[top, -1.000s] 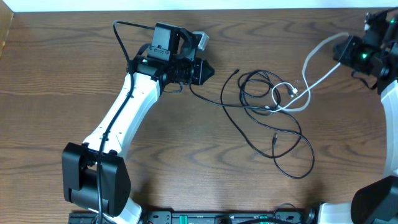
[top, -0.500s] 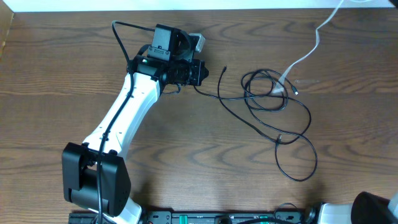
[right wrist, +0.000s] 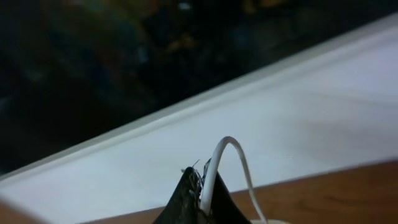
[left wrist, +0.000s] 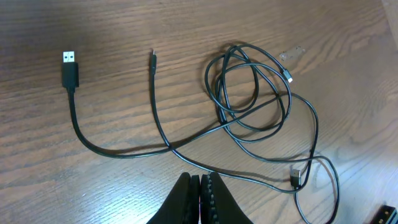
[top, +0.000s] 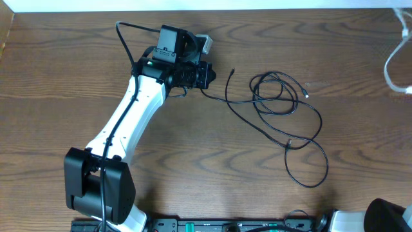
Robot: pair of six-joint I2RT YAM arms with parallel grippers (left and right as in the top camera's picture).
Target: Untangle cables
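The robot's right hand will move outward next and tilt down, to let go of the white cable over empty table, away from the black loops.
Two thin black cables (top: 278, 98) lie looped over each other on the wooden table, right of my left gripper (top: 209, 75). In the left wrist view the black cables (left wrist: 249, 106) spread ahead of the jaws, with a USB plug (left wrist: 70, 68) at the far left. My left gripper (left wrist: 200, 186) is shut and empty, just short of one black strand. My right gripper (right wrist: 202, 180) is shut on the white cable (right wrist: 227, 146), held high and out of the overhead view. The white cable (top: 390, 64) hangs at the table's far right edge, apart from the black ones.
The left arm (top: 132, 122) stretches diagonally from its base (top: 100, 187) at the front left. The right arm's base (top: 389, 216) shows at the front right corner. A white wall strip (top: 193, 5) runs along the table's back edge.
The right gripper has lifted away to the right, out of the overhead view, pulling the white cable free of the black loops. The black cables shifted slightly. The left arm stayed.
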